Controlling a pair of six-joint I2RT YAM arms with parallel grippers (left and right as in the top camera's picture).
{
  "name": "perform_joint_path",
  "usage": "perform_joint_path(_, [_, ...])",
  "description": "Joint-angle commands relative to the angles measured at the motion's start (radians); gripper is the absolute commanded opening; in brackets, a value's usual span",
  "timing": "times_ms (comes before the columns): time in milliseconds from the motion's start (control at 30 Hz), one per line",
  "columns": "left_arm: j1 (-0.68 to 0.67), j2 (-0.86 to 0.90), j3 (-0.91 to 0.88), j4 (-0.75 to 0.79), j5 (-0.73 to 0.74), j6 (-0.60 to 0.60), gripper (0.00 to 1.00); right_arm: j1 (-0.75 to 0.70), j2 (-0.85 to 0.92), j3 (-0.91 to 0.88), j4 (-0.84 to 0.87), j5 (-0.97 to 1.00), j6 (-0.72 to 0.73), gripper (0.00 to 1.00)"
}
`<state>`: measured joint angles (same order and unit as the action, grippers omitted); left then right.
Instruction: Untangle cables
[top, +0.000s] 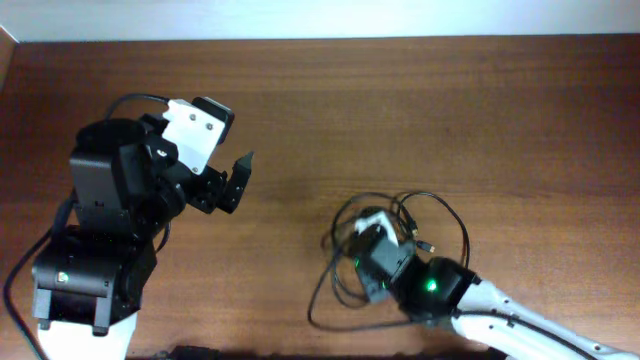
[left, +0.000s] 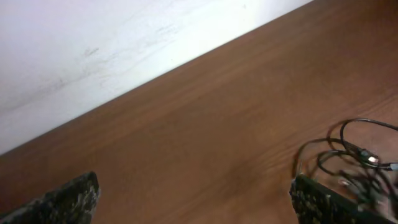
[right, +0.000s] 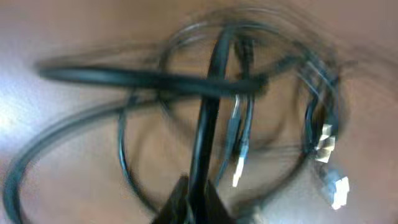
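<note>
The black cord crosses other loops. My right gripper will next lift it and carry it outward and to the right in the overhead view, over the bare tabletop.
The cables (top: 400, 232) are thin black cords looped in a bundle on the brown table, right of centre in the overhead view. In the right wrist view they lie as blurred loops with silvery-white plug tips (right: 331, 186). My right gripper (right: 196, 198) is shut on one black cord of the bundle, which runs up between its fingers; from overhead it sits over the bundle (top: 372, 240). My left gripper (top: 235, 180) is open and empty, well left of the bundle. In the left wrist view its fingertips (left: 193, 199) stand wide apart, with the cables (left: 348, 158) at the right.
The table's far edge (top: 320, 40) meets a pale wall. The left arm's black wrist (top: 85, 270) is at the front left, with its own thicker cord (top: 20, 290). The right arm's white link (top: 530, 325) comes in from the front right.
</note>
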<state>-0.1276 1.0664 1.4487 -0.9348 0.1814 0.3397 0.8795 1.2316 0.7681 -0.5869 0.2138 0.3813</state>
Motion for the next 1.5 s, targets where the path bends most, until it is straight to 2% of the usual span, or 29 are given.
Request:
perform_joint_path(0, [0.004, 0.0, -0.004, -0.005, 0.017, -0.014, 0.99, -0.228, 0.001, 0.08, 0.323, 0.057, -0.094, 0.04])
perform_joint_path(67, [0.004, 0.0, -0.004, -0.006, 0.043, -0.013, 0.99, -0.396, 0.002, 0.081, 0.632, -0.158, -0.085, 0.04])
perform_joint_path(133, [0.004, 0.0, -0.004, -0.011, 0.043, -0.014, 0.99, -0.485, 0.004, 0.098, 0.88, -0.309, 0.065, 0.04])
perform_joint_path(200, [0.004, 0.0, -0.004, -0.026, 0.043, -0.013, 0.99, -0.514, 0.005, 0.169, 0.991, -0.448, 0.11, 0.04])
perform_joint_path(233, [0.004, 0.002, -0.004, -0.03, 0.043, -0.013, 0.99, -0.513, 0.005, 0.219, 0.964, -0.513, 0.11, 0.04])
perform_joint_path(300, [0.004, 0.007, -0.004, -0.033, 0.043, -0.014, 0.99, -0.493, 0.005, 0.391, 0.75, -0.694, 0.041, 0.04])
perform_joint_path(333, [0.004, 0.01, -0.004, -0.037, 0.043, -0.014, 0.99, -0.492, 0.005, 0.47, 0.641, -0.74, -0.016, 0.04])
perform_joint_path(367, [0.004, 0.015, -0.004, -0.048, 0.043, -0.014, 0.99, -0.494, 0.005, 0.605, 0.44, -0.759, -0.137, 0.04])
perform_joint_path(400, [0.004, 0.019, -0.005, -0.053, 0.043, -0.014, 0.99, -0.495, 0.005, 0.695, 0.316, -0.748, -0.225, 0.04])
perform_joint_path(433, [0.004, 0.024, -0.006, -0.06, 0.045, -0.014, 0.99, -0.494, 0.005, 0.848, 0.13, -0.671, -0.348, 0.04])
perform_joint_path(533, [0.004, 0.034, -0.007, -0.072, 0.063, -0.013, 0.99, -0.495, 0.005, 1.15, -0.119, -0.29, -0.504, 0.04])
perform_joint_path(600, [0.004, 0.034, -0.007, -0.072, 0.066, -0.013, 0.99, -0.495, 0.005, 1.275, -0.14, -0.037, -0.591, 0.04])
perform_joint_path(700, [0.004, 0.034, -0.007, -0.072, 0.066, -0.013, 0.99, -0.495, 0.005, 1.376, -0.139, 0.215, -0.684, 0.04])
perform_joint_path(833, [0.004, 0.034, -0.007, -0.073, 0.066, -0.013, 0.99, -0.498, 0.021, 1.396, -0.138, 0.681, -0.896, 0.04])
perform_joint_path(900, [0.004, 0.034, -0.007, -0.074, 0.066, -0.013, 0.99, -0.57, 0.063, 1.396, -0.14, 0.745, -0.909, 0.04])
perform_joint_path(967, [0.004, 0.034, -0.007, -0.079, 0.066, -0.013, 0.99, -0.689, 0.113, 1.396, -0.138, 0.742, -0.883, 0.04])
perform_joint_path(1033, [0.004, 0.034, -0.007, -0.09, 0.066, -0.01, 0.99, -0.839, 0.169, 1.396, -0.145, 0.684, -0.731, 0.04])
perform_joint_path(1100, [0.004, 0.034, -0.007, -0.092, 0.066, -0.01, 0.99, -1.006, 0.231, 1.396, -0.195, 0.541, -0.583, 0.04])
perform_joint_path(1167, [0.004, 0.034, -0.007, -0.089, 0.066, -0.01, 0.99, -1.175, 0.307, 1.396, -0.281, 0.288, -0.419, 0.04])
perform_joint_path(1233, [0.004, 0.034, -0.007, -0.094, 0.066, -0.01, 0.99, -1.313, 0.419, 1.395, -0.342, 0.005, -0.395, 0.04])
perform_joint_path(1267, [0.004, 0.034, -0.007, -0.1, 0.066, -0.01, 0.99, -1.354, 0.483, 1.395, -0.368, -0.055, -0.395, 0.04])
perform_joint_path(1400, [0.004, 0.034, -0.007, -0.122, 0.066, -0.01, 0.99, -1.475, 0.805, 1.395, -0.517, -0.207, -0.406, 0.04])
perform_joint_path(1467, [0.004, 0.034, -0.007, -0.123, 0.066, -0.01, 0.99, -1.534, 0.908, 1.396, -0.593, -0.222, -0.355, 0.04])
